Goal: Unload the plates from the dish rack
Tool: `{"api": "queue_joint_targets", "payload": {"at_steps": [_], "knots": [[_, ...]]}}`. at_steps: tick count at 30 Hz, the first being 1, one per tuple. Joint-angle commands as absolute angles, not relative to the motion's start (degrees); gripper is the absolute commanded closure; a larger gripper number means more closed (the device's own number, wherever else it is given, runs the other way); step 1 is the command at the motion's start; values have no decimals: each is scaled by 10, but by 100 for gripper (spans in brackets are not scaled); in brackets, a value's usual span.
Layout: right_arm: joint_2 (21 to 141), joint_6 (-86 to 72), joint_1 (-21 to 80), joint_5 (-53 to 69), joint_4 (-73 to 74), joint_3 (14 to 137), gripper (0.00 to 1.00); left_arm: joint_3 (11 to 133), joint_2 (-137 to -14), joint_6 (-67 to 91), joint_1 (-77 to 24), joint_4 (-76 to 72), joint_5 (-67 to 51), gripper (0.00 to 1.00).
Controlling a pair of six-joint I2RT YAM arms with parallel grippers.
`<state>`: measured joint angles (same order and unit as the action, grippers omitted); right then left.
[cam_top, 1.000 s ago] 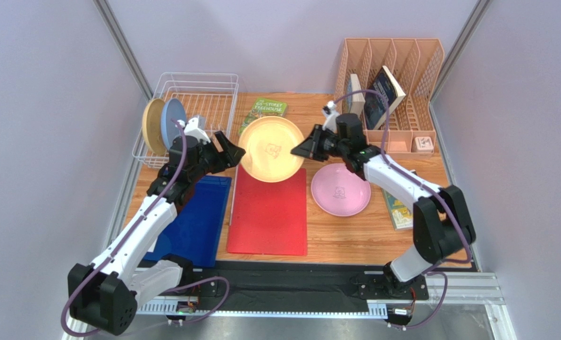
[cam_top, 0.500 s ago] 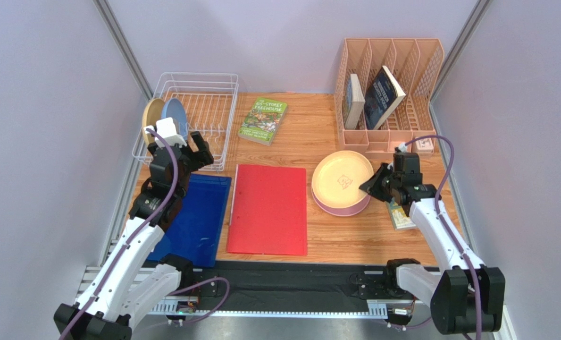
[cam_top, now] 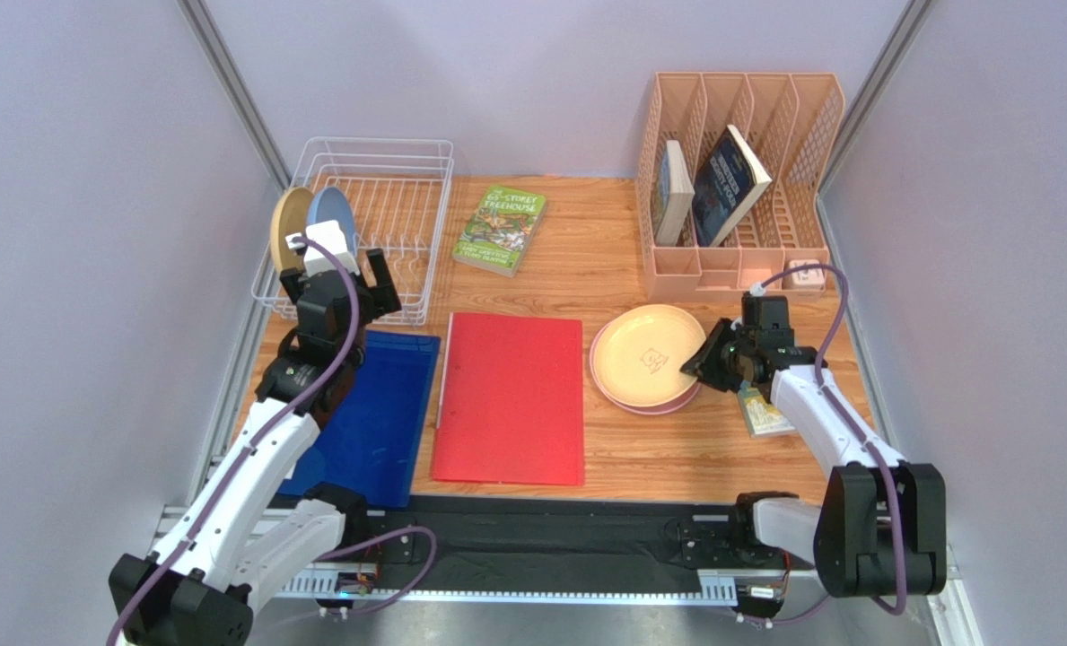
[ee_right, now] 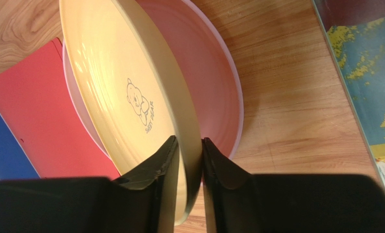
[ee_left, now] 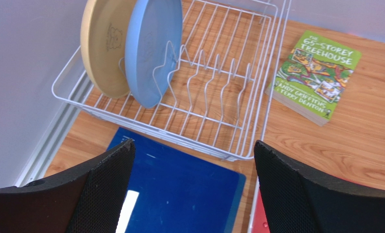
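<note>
Empty slots beside the blue plate's lower near rim (ee_left: 144, 96) leave finger room, so my left gripper will move outward and down onto it over the rack's near bar.
The white wire dish rack (cam_top: 404, 202) stands at the back left and holds a cream plate (cam_top: 287, 226) and a blue plate (cam_top: 327, 220) upright at its left end; the rack (ee_left: 238, 82), cream plate (ee_left: 102, 43) and blue plate (ee_left: 150, 48) also show in the left wrist view. My left gripper (cam_top: 343, 276) is open and empty by the rack's near rail, above the blue folder (ee_left: 179, 194). My right gripper (cam_top: 708, 361) is shut on the rim of a second cream plate (cam_top: 646, 355), which lies on the pink plate (cam_top: 671, 404). The right wrist view shows that cream plate (ee_right: 126, 82) and the pink plate (ee_right: 213, 92).
A red folder (cam_top: 512, 397) and a blue folder (cam_top: 370, 417) lie near the front. A green book (cam_top: 500, 229) lies behind them. A peach organiser (cam_top: 741, 175) with books stands back right. Another book (cam_top: 764, 411) lies under my right arm.
My right gripper has lowered the cream plate flatter onto the pink plate. My left gripper has edged towards the rack, still open.
</note>
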<state>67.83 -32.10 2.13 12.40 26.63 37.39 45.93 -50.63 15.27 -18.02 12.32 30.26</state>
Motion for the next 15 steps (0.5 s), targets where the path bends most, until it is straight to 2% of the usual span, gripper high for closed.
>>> {"api": "queue_joint_targets", "payload": {"at_steps": [1,4,6,15], "knots": [[701,-317,18,152,228,367,60,476,-522,115,-180,93,342,1],[708,-313,18,153,237,373,41,476,-530,115,-179,88,343,0],[701,-304,18,141,250,379,36,476,-536,116,-175,86,345,0],[614,-281,20,-26,384,446,31,507,-594,117,-97,76,321,0]]}}
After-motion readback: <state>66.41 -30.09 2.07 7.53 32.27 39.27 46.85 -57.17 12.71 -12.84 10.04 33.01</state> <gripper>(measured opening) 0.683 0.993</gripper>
